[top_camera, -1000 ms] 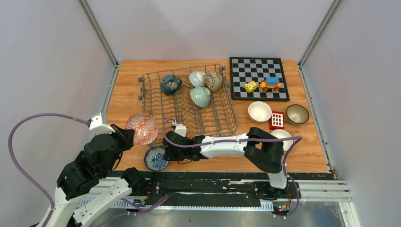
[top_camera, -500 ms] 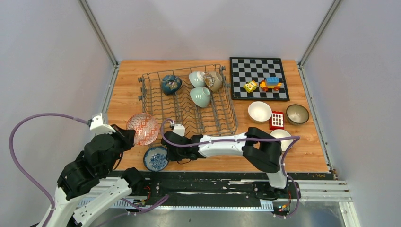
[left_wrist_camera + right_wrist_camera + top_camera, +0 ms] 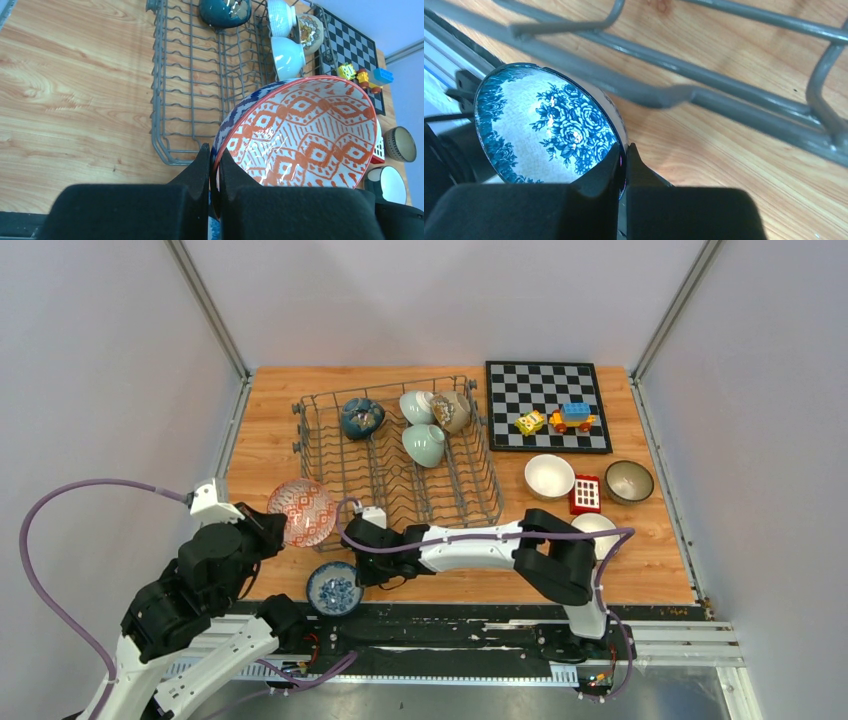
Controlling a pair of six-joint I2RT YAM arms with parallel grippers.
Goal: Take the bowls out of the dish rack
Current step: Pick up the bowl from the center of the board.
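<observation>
My left gripper moves outward next, turning, and lowers the orange-patterned bowl (image 3: 310, 135) to release it on the tabletop beside the rack, because that tabletop part is empty.
The grey wire dish rack (image 3: 330, 455) holds a dark teal bowl (image 3: 361, 417), two pale green bowls (image 3: 424, 444) and a beige-brown bowl (image 3: 452, 411) at its far end. My left gripper (image 3: 213, 172) is shut on the rim of an orange-patterned bowl (image 3: 310, 135) held tilted by the rack's near left corner (image 3: 301, 510). My right gripper (image 3: 624, 162) is shut on the rim of a blue-and-white flower bowl (image 3: 544, 125), low at the table's near edge (image 3: 335, 589).
A chessboard (image 3: 520, 390) with toy blocks (image 3: 572, 417) lies at the back right. A cream bowl (image 3: 549, 476), a red-and-white block (image 3: 585, 494), a brown-rimmed bowl (image 3: 629, 481) and a white bowl (image 3: 600, 525) sit right of the rack.
My right gripper has carried the blue-and-white bowl toward the near edge of the table and a little right. The left gripper and its orange bowl have barely moved.
</observation>
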